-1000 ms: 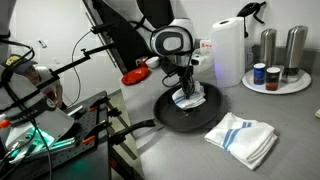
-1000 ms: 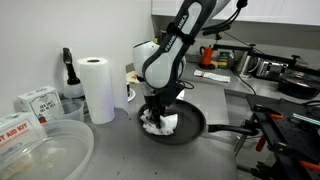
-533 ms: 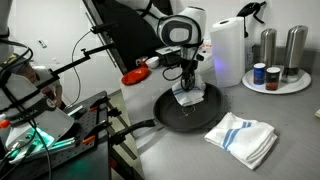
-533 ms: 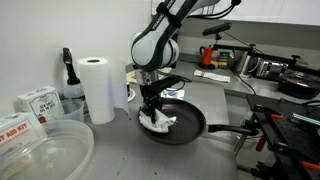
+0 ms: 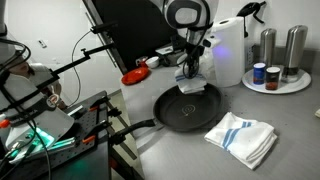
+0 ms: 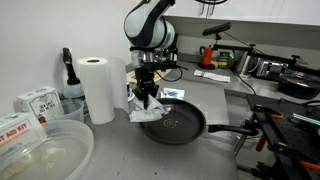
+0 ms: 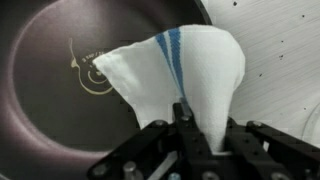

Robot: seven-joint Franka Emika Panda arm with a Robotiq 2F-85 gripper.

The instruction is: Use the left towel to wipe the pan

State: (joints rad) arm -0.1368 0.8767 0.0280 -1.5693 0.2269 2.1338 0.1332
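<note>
My gripper will next lift off the pan [image 5: 190, 108], move toward the red dish and go down to let go of the towel on the counter between them, because that spot is empty.
A black pan [image 5: 190, 108] sits on the grey counter, its handle pointing toward the counter's edge; it also shows in the other exterior view [image 6: 180, 123] and fills the left part of the wrist view [image 7: 60, 80]. My gripper [image 5: 191, 72] is shut on a white towel with blue stripes [image 5: 192, 85], which hangs over the pan's far rim. In the other exterior view the gripper [image 6: 146, 96] holds the towel [image 6: 147, 111] at the pan's edge. In the wrist view the towel [image 7: 190, 70] rises from the closed jaws [image 7: 197, 135].
A second white towel with blue stripes [image 5: 243, 136] lies beside the pan. A paper towel roll [image 5: 228, 52] and a tray of canisters [image 5: 275, 78] stand behind. A clear bowl [image 6: 45, 150] and boxes [image 6: 38, 102] stand nearby.
My gripper has risen and moved toward the pan's far rim, lifting the towel off the pan's floor so it now hangs from the jaws.
</note>
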